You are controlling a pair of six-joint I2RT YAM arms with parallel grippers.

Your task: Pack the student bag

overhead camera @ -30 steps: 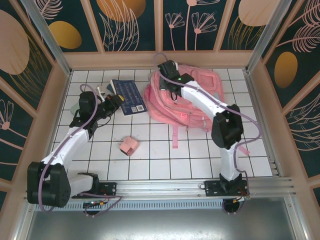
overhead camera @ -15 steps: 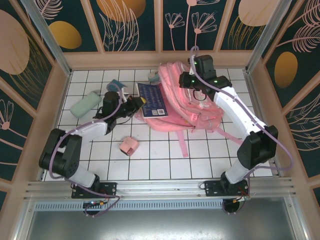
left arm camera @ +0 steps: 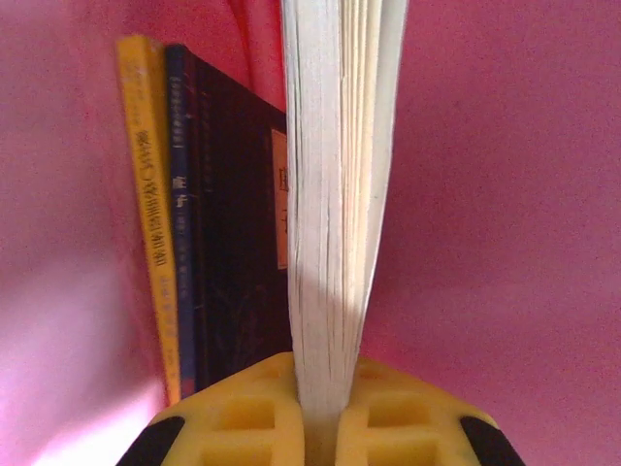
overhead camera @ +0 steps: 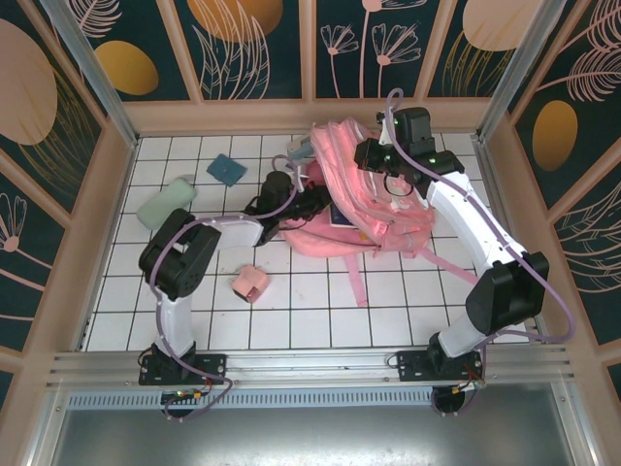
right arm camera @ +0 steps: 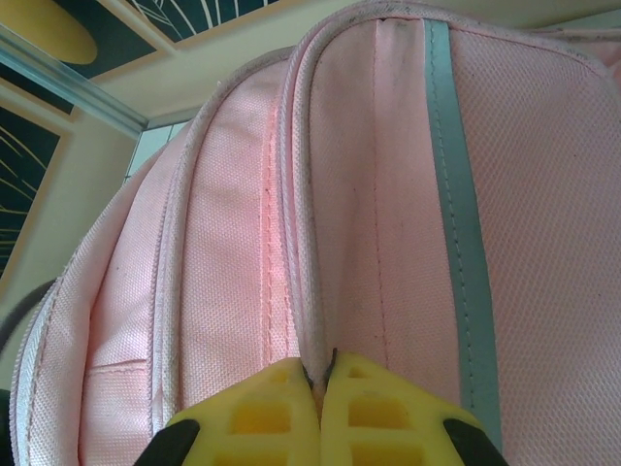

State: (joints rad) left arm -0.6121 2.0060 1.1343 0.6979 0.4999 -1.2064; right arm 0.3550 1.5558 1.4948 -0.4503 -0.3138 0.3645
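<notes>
The robot's right gripper needs to lower the bag's piped zip edge point(overhead camera: 362, 176) point(right arm camera: 306, 306) next, once the left gripper is out of the bag, so that the bag's front comes down over the opening, and then let go of it.
The student bag point(overhead camera: 388, 209), a large pink backpack, lies at the back middle of the tiled table. My right gripper point(overhead camera: 373, 157) is at its top, shut on the bag's piped zip edge point(right arm camera: 320, 320), with the bag's pink panels point(right arm camera: 233, 252) and pale strip point(right arm camera: 456, 194) spread in front of it. My left gripper point(overhead camera: 312, 202) reaches into the bag's mouth from the left, shut on a book point(left arm camera: 340, 194) whose white page edges stand upright between the fingers point(left arm camera: 323, 393). Inside the pink lining point(left arm camera: 505, 194), a yellow-spined and a dark blue-spined book point(left arm camera: 179, 223) stand beside it.
A small pink box point(overhead camera: 251, 283) lies in front of the bag. A mint green case point(overhead camera: 165, 204) and a small blue item point(overhead camera: 227, 169) lie at the back left, and a pale blue thing point(overhead camera: 299, 148) sits by the bag's top. A bag strap point(overhead camera: 354, 282) trails toward me.
My left arm has carried the book rightward from the open table into the bag's mouth. My right gripper has moved right with the bag's upper edge, pulling it open.
</notes>
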